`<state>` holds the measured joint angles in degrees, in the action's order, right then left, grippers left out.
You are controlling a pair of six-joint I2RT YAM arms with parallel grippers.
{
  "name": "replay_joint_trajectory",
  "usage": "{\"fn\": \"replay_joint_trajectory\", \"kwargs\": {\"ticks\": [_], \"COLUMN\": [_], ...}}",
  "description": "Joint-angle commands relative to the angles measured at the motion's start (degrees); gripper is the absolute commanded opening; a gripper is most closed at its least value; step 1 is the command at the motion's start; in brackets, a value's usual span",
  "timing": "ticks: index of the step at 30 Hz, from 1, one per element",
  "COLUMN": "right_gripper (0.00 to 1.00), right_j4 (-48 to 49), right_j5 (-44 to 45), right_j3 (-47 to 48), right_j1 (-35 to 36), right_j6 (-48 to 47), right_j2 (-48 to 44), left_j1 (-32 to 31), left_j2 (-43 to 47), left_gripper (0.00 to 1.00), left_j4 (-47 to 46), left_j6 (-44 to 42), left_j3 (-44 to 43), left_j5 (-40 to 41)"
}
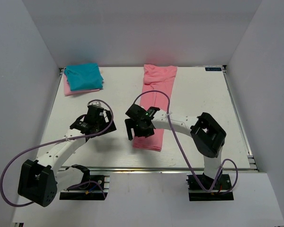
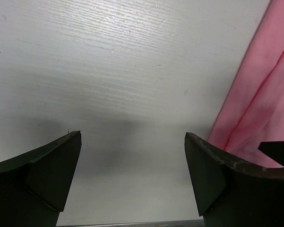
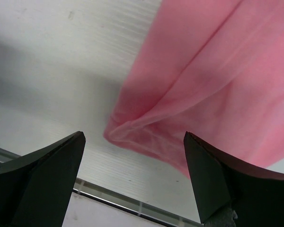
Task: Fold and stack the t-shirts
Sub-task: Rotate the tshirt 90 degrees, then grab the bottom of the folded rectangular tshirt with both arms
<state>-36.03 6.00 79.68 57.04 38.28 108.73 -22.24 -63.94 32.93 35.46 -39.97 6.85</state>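
Observation:
The right gripper should next go down with its fingers open onto the raised fold by the t-shirt's near corner [image 1: 138,141] [image 3: 136,123], as the fold of the t-shirt is still below its fingers.
The salmon-pink t-shirt [image 1: 155,94] lies folded into a long strip down the middle of the table, from the back edge to near the front. Its near corner [image 3: 146,135] lies below my right gripper's open fingers. My right gripper [image 1: 135,128] hovers open over the strip's near left edge. My left gripper [image 1: 100,122] is open and empty over bare table to the left of the strip; the shirt's edge [image 2: 260,94] shows at the right of the left wrist view. The teal-blue t-shirt [image 1: 84,77] lies folded on the pale pink t-shirt [image 1: 73,90] at the back left.
White walls enclose the table on three sides. A metal rail [image 1: 170,169] runs along the table's front edge, close to the shirt's near end. Purple cables loop from both arms.

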Motion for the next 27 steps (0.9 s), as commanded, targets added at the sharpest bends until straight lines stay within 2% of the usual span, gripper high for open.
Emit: {"fn": "replay_joint_trajectory", "kwargs": {"ticks": [1,2,7,9,10,12,13,15,17,22,23,25,26,27], "right_gripper": [0.90,0.90,0.73,0.71,0.64,0.63,0.56,0.54,0.42,0.42,0.39,0.28,0.09,0.00], "right_j4": [1.9,1.9,0.7,0.7,0.8,0.5,0.4,0.4,0.3,0.0,0.0,0.1,0.0,-0.1], "right_j5": [2.4,2.8,5.0,5.2,5.2,5.2,5.0,4.3,3.8,3.0,3.1,3.0,3.1,3.1], "right_j3": [0.6,0.7,-0.1,-0.8,-0.8,-0.1,-0.1,0.4,0.7,1.6,1.5,1.6,1.7,1.6], "right_j1": [0.9,1.0,1.1,1.0,1.0,1.1,1.1,1.1,1.1,0.9,1.1,1.0,1.1,1.1], "right_j6": [3.7,4.2,5.8,6.3,6.5,6.3,6.2,5.8,5.7,5.6,5.3,5.4,5.4,5.3], "right_j2": [0.2,0.7,0.7,1.0,1.1,1.8,2.0,2.8,3.6,4.6,4.7,4.7,4.8,4.4], "left_j1": [0.3,0.3,0.3,0.3,0.3,0.3,0.3,0.3,0.3,0.3,0.3,0.3,0.3,0.3], "left_j2": [2.9,2.9,2.9,2.9,2.9,2.9,2.9,2.9,2.9,2.9,2.9,2.9,2.9,2.9], "left_gripper": [1.00,1.00,1.00,1.00,1.00,1.00,1.00,1.00,1.00,1.00,1.00,1.00,1.00,1.00], "left_j4": [-1.4,-1.9,-1.9,-1.9,-1.9,-1.9,-1.9,-1.9,-1.9,-1.9,-1.9,-1.9,-1.9,-2.4], "left_j6": [0.5,0.5,0.5,0.5,0.5,0.5,0.5,0.5,0.5,0.5,0.5,0.5,0.5,0.5], "left_j3": [0.4,0.4,0.4,0.4,0.4,0.4,0.4,0.4,0.4,0.4,0.4,0.4,0.4,0.4], "left_j5": [-0.4,-0.4,-1.0,-1.0,-1.0,-1.0,-1.0,-1.0,-1.0,-1.0,-1.0,-1.0,-1.0,-1.0]}}
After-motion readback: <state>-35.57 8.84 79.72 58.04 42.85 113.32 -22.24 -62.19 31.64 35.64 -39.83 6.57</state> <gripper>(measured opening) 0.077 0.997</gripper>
